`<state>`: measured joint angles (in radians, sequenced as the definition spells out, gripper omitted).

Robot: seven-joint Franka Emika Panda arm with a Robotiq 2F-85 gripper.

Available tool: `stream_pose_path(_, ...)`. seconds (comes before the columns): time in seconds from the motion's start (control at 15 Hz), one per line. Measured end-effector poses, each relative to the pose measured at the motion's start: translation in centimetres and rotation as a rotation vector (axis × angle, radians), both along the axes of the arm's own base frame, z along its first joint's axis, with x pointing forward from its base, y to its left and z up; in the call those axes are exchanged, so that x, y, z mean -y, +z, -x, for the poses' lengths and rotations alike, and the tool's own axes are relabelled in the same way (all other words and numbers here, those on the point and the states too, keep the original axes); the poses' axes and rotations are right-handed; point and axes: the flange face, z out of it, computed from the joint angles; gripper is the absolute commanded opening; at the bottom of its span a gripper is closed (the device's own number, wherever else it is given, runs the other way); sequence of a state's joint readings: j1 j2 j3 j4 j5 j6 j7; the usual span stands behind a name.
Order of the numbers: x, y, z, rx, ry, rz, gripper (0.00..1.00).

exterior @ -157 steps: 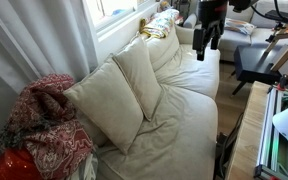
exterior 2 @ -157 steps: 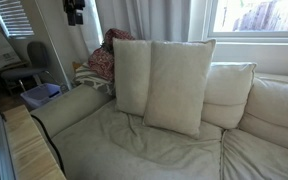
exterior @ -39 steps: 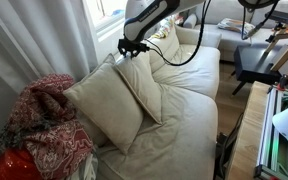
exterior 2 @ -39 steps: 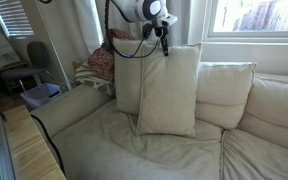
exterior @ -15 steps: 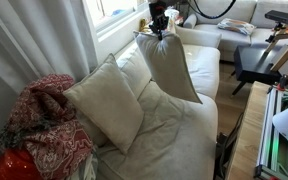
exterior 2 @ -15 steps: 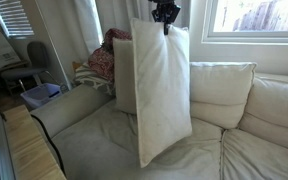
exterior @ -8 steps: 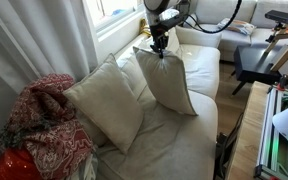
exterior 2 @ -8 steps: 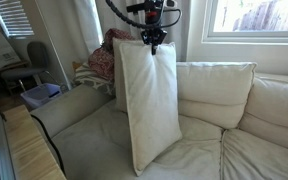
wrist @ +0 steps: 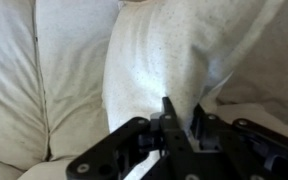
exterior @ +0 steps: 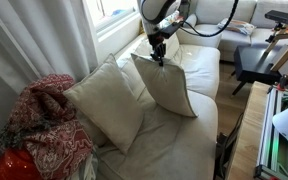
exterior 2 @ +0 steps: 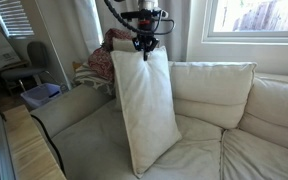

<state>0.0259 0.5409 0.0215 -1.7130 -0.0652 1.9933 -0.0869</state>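
Note:
The lower end of the held cushion already touches the seat, so my gripper needs to go down toward the second cream cushion [exterior: 108, 101], which leans beside it against the sofa back.
A cream cushion [exterior: 164, 85] hangs by its top corner from my gripper [exterior: 158, 56], which is shut on the fabric. In an exterior view the cushion [exterior 2: 144, 110] dangles upright with its lower end touching the sofa seat [exterior 2: 94, 150]. My gripper [exterior 2: 143, 50] pinches it from above. The wrist view shows the cushion [wrist: 169, 55] bunched between the black fingers [wrist: 174, 122] of my gripper [wrist: 182, 125]. A second cream cushion [exterior: 106, 100] leans against the sofa back beside it.
The cream sofa [exterior: 184, 135] runs along a curtained window. A red patterned blanket [exterior: 46, 125] is heaped over the near armrest, also seen behind the cushion [exterior 2: 102, 62]. Back cushions [exterior 2: 219, 95] line the sofa. A table edge [exterior: 274, 130] and a chair [exterior: 259, 65] stand to the side.
The held cushion has been picked up from where it leaned on the sofa; its lower end now rests on the seat. My gripper has moved lower and toward the other cushion, now shut.

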Motion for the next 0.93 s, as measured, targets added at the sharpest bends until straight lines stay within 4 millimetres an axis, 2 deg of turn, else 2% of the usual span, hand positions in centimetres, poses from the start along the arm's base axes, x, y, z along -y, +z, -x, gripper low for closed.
stream_pose_path(0.27,-5.1,-2.3,2.1,-0.063,0.181,-0.054,0.05)
stream_pose_path(0.47,-7.5,-3.4,3.4,-0.1,0.312,-0.096,0.05)
stream_pose_path(0.53,-7.9,-3.7,3.8,-0.112,0.353,-0.109,0.1)
stream_pose_path(0.6,-8.2,-4.0,4.1,-0.124,0.393,-0.118,0.44)
stream_pose_path(0.73,-8.6,-4.5,4.7,-0.153,0.465,-0.12,0.43)
stream_pose_path(0.93,-9.0,-4.9,5.2,-0.198,0.564,-0.105,0.65)
